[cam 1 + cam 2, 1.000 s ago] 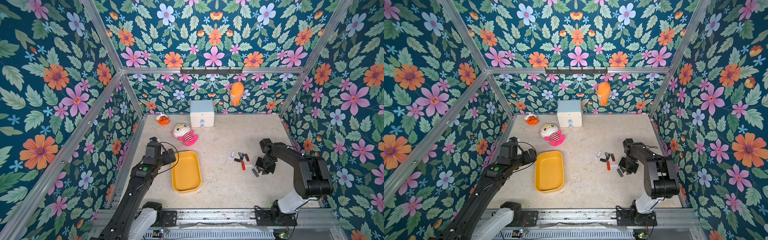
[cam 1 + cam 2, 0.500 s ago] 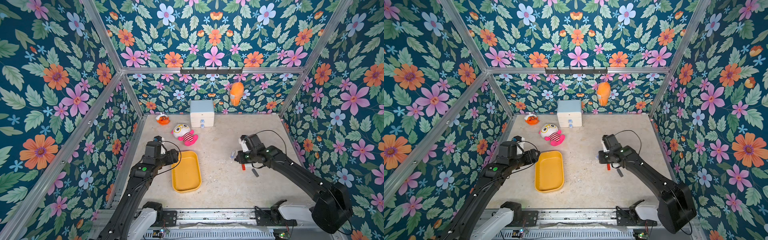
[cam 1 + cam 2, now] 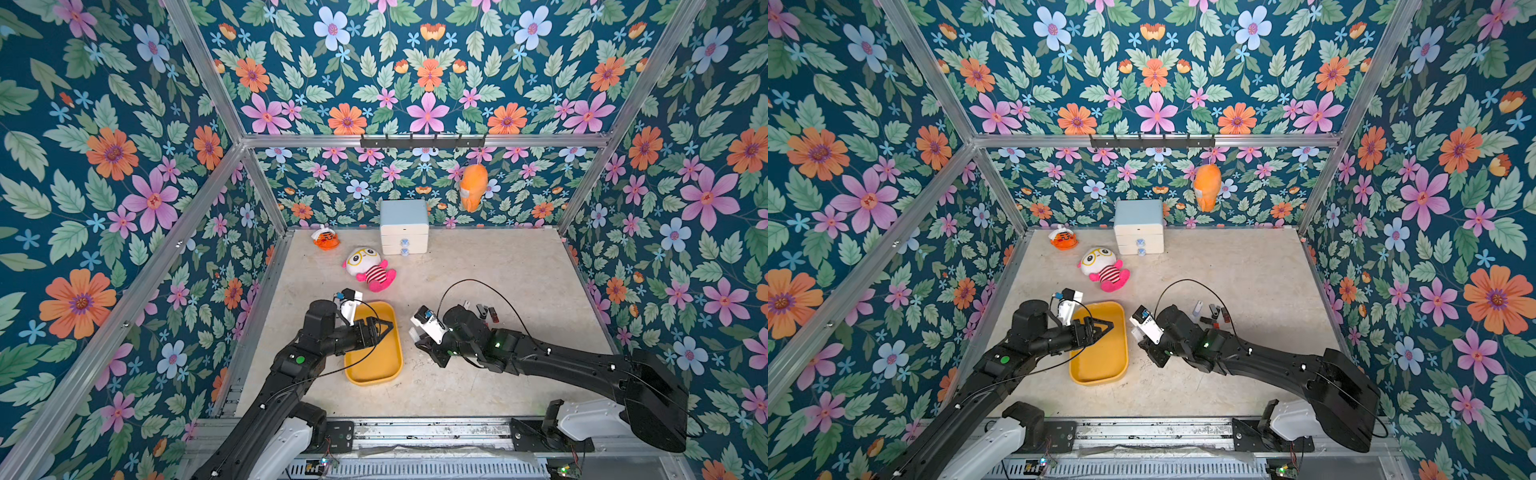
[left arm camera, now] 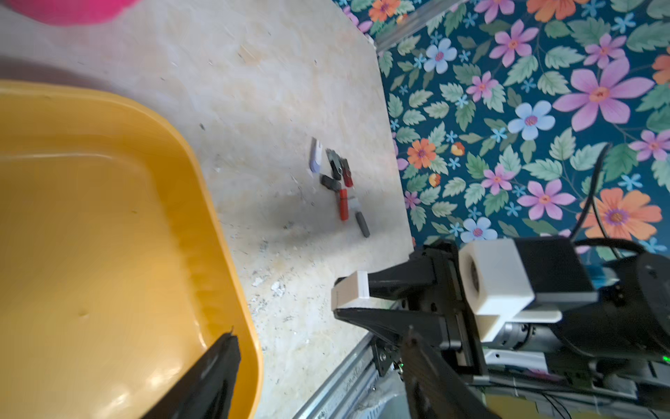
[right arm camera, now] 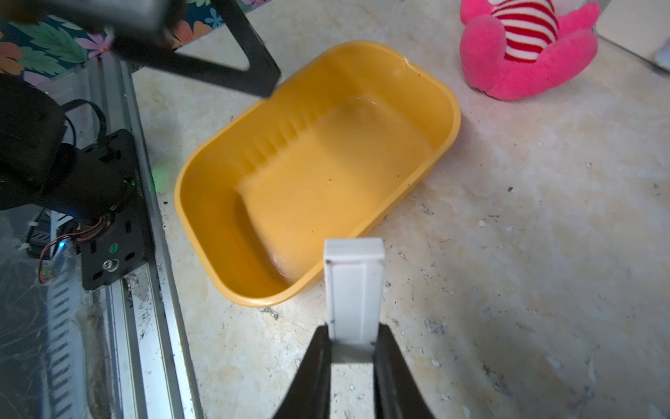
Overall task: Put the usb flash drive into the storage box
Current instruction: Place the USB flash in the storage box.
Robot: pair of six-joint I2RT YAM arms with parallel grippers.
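Observation:
The drive in my right gripper goes over the storage box's rim next, down into the box's end by the doll [image 5: 366, 122] for release, as that end lies beyond and below it.
My right gripper [image 5: 353, 333] is shut on a white usb flash drive [image 5: 353, 290], which sticks out past the fingertips. It hangs well above the table beside the near right end of the storage box [image 5: 326, 174], a shallow yellow tray with nothing in it. The left wrist view shows the held drive [image 4: 350, 295] level, a short way from the tray's rim [image 4: 224, 232]. My left gripper [image 3: 384, 328] hovers open over the tray's far half [image 3: 374, 365], with nothing between its fingers. Several more flash drives [image 3: 486, 311] lie in a small pile behind the right arm.
A pink and white plush doll [image 3: 368, 270] lies just beyond the tray. A white two-drawer chest [image 3: 404, 226] and a small orange toy [image 3: 325, 240] stand at the back wall. An orange plush [image 3: 473, 189] hangs from the hook rail. A metal rail borders the table's front edge.
My right arm has swung left from the pile of drives to the tray's side, carrying the white drive. The left gripper has moved out over the tray and its jaws have narrowed somewhat.

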